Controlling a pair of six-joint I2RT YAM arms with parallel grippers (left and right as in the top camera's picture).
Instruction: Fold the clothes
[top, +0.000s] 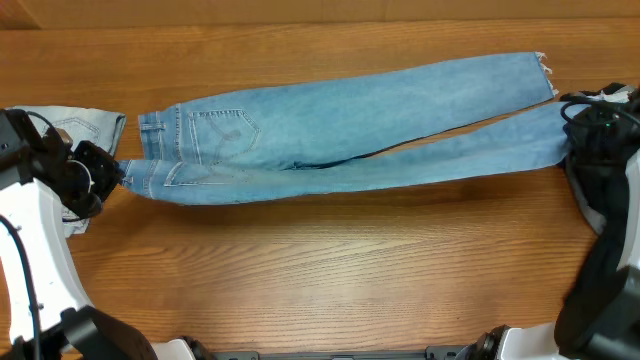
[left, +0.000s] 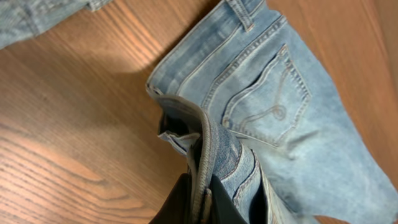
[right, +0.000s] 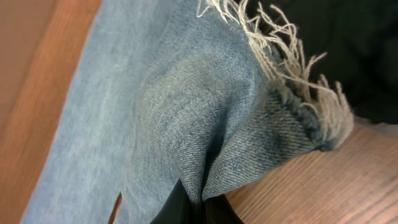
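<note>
Next, the left gripper carries the pinched edge outward over the far waistband corner (top: 150, 122), lying flat outward of it, and releases, doubling the jeans (top: 350, 120) lengthwise.
One pair of blue jeans (top: 350, 120) is stretched lengthwise across the wooden table with the back pockets up. The waistband is at the left and the two legs run right, one over the other. My left gripper (top: 112, 176) is shut on the waistband edge; in the left wrist view the fingers (left: 219, 202) pinch the folded band, with a curved-stitch pocket (left: 267, 102) beyond. My right gripper (top: 572, 135) is shut on the lower leg's end; the right wrist view shows denim (right: 205, 112) bunched into the closed jaws beside the frayed hem (right: 292, 68).
A paler pair of jeans (top: 85, 125) lies folded flat at the table's left edge, behind my left gripper, and shows again in the left wrist view (left: 37, 15). Dark fabric (right: 348, 50) lies beyond the frayed hem at the right. Bare wood (top: 330, 270) fills the front.
</note>
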